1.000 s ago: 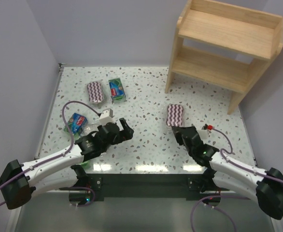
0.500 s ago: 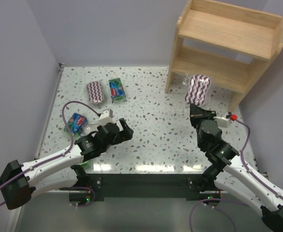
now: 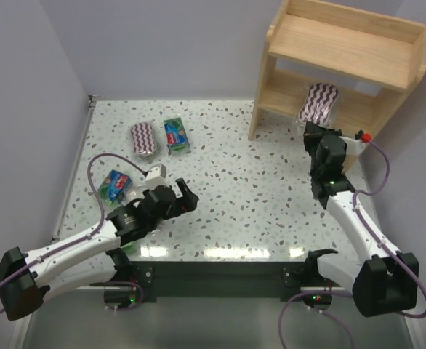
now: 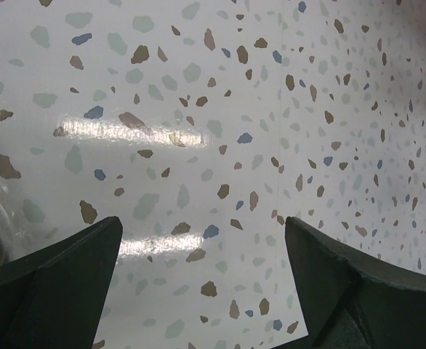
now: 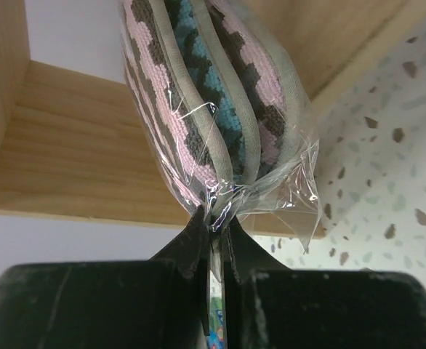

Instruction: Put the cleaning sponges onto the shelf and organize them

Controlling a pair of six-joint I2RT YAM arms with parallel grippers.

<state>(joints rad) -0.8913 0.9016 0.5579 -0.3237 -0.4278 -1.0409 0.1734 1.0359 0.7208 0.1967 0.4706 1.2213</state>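
Observation:
The pack goes to the lower shelf's bare end (image 3: pixel 279 91) next, outward and to my gripper's left in the top view, and my right gripper releases it there.
My right gripper (image 3: pixel 314 129) is shut on the wrapper end of an oval maroon-and-white zigzag sponge pack (image 3: pixel 318 102), held at the front of the wooden shelf's (image 3: pixel 344 51) lower tier. The right wrist view shows the pack (image 5: pixel 198 109) edge-on above my pinched fingers (image 5: pixel 198 233), with the shelf board (image 5: pixel 75 145) behind. On the table lie another zigzag pack (image 3: pixel 143 138), a green pack (image 3: pixel 174 135) beside it, and a green pack (image 3: pixel 115 185) by my left arm. My left gripper (image 3: pixel 186 196) is open and empty over bare table (image 4: pixel 198 145). Other packs are partly in view under my left arm.
The speckled table (image 3: pixel 227 189) is walled at the left and back. The shelf stands at the far right corner, its upper tier (image 3: pixel 344 40) bare. A cable (image 3: pixel 100 163) loops beside the left arm.
My right gripper lifted the zigzag pack off the table and carried it far and right, up to the shelf's lower tier. The left arm shifted only slightly.

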